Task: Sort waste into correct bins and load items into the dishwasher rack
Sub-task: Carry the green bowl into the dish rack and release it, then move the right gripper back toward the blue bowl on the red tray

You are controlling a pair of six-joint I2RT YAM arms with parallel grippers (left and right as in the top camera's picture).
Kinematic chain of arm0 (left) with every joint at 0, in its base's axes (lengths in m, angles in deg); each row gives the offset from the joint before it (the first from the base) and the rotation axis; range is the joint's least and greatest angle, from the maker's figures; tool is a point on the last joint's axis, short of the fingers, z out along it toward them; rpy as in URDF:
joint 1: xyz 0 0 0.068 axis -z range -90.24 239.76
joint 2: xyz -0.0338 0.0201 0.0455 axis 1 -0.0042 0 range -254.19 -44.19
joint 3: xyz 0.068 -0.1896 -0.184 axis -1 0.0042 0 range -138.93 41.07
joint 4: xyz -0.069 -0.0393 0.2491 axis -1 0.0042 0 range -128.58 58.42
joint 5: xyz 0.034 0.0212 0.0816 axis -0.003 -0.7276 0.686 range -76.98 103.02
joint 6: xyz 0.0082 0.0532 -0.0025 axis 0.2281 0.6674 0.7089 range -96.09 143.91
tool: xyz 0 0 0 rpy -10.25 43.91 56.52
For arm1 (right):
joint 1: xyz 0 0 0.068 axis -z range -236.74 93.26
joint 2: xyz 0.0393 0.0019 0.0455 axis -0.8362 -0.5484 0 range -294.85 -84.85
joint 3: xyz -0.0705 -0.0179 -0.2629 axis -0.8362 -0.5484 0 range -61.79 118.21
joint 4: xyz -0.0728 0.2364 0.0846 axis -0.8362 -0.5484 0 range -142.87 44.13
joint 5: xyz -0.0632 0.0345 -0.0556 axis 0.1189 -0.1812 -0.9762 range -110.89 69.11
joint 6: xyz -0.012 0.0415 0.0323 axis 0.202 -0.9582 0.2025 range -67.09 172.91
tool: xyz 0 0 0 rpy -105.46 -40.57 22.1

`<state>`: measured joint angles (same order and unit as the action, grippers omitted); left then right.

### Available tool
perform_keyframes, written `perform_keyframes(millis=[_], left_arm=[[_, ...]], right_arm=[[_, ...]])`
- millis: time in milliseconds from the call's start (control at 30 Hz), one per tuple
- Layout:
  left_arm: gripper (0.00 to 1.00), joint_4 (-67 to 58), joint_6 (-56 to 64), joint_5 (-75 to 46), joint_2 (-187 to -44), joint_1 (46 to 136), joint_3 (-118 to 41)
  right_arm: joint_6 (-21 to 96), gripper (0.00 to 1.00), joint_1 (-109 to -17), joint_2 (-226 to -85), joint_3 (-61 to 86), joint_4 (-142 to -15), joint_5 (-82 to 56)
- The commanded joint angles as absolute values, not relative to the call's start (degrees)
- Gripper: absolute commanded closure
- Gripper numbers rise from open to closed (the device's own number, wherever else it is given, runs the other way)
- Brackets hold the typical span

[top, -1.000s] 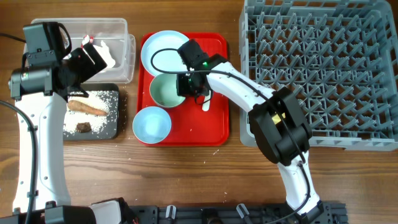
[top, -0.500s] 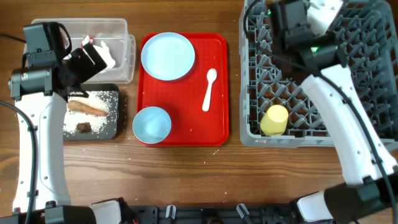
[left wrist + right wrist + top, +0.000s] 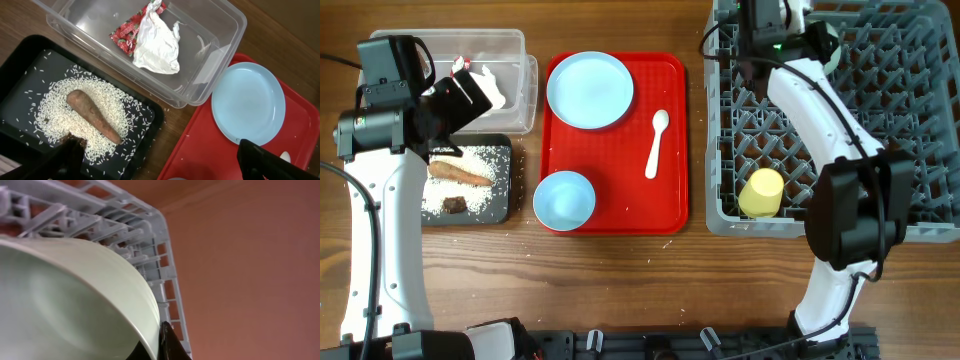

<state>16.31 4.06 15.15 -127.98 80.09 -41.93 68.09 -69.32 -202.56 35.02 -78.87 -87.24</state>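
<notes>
The pale bowl comes down with my right gripper onto the rack's wires (image 3: 112,239) next, slightly back toward the rack's red-tray side.
My right gripper (image 3: 775,20) (image 3: 160,345) is shut on the rim of a pale bowl (image 3: 70,305), held on edge over the far left corner of the grey dishwasher rack (image 3: 880,120) (image 3: 125,225). A yellow cup (image 3: 761,192) lies in the rack's near left corner. On the red tray (image 3: 670,205) are a light blue plate (image 3: 590,90) (image 3: 248,107), a white spoon (image 3: 657,143) and a blue bowl (image 3: 564,200). My left gripper (image 3: 480,92) (image 3: 165,165) is open and empty above the bins. The red-and-white wrapper (image 3: 150,40) lies in the clear tub (image 3: 510,40) (image 3: 215,65). Rice (image 3: 55,110), a brown food piece (image 3: 95,117) and a dark chunk (image 3: 455,205) lie in the black tray (image 3: 500,215) (image 3: 145,115).
A few rice grains are scattered on the wooden table (image 3: 620,280) near the black tray. The left arm's column (image 3: 380,250) stands along the left edge. The right arm (image 3: 840,200) reaches across the rack's left side.
My right gripper has carried the pale bowl from the red tray up to the rack's far left corner. The left arm has not moved.
</notes>
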Motion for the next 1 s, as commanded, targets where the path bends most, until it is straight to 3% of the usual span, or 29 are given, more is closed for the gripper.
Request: perform_keyframes(millis=[0, 267, 300, 533, 600, 833, 867, 967], left_arm=[[0.0, 16.2, 3.7, 15.9, -128.1, 79.9, -42.6], [0.0, 16.2, 3.7, 15.9, -128.1, 79.9, -42.6], [0.0, 16.2, 3.7, 15.9, -128.1, 79.9, -42.6], [0.0, 16.2, 3.7, 15.9, -128.1, 79.9, -42.6], [0.0, 16.2, 3.7, 15.9, -128.1, 79.9, -42.6], [0.0, 16.2, 3.7, 15.9, -128.1, 79.9, -42.6], [0.0, 16.2, 3.7, 15.9, -128.1, 79.9, -42.6], [0.0, 16.2, 3.7, 15.9, -128.1, 79.9, -42.6]], right_arm=[[69.2, 0.96, -71.0, -204.6, 35.2, -80.7, -85.0], [59.7, 0.93, -72.3, -204.7, 35.2, -92.3, -77.2], [58.7, 0.73, -72.3, -204.7, 35.2, -93.5, -76.4], [58.3, 0.18, -78.0, -204.2, 35.5, -96.3, -74.8], [57.4, 0.1, -79.9, -203.4, 35.8, -96.1, -74.7], [55.5, 0.08, -81.1, -195.3, 36.2, -94.8, -61.1], [54.7, 0.08, -81.1, -193.1, 36.7, -94.3, -49.3], [53.5, 0.25, -81.2, -190.4, 36.8, -91.3, -6.5]])
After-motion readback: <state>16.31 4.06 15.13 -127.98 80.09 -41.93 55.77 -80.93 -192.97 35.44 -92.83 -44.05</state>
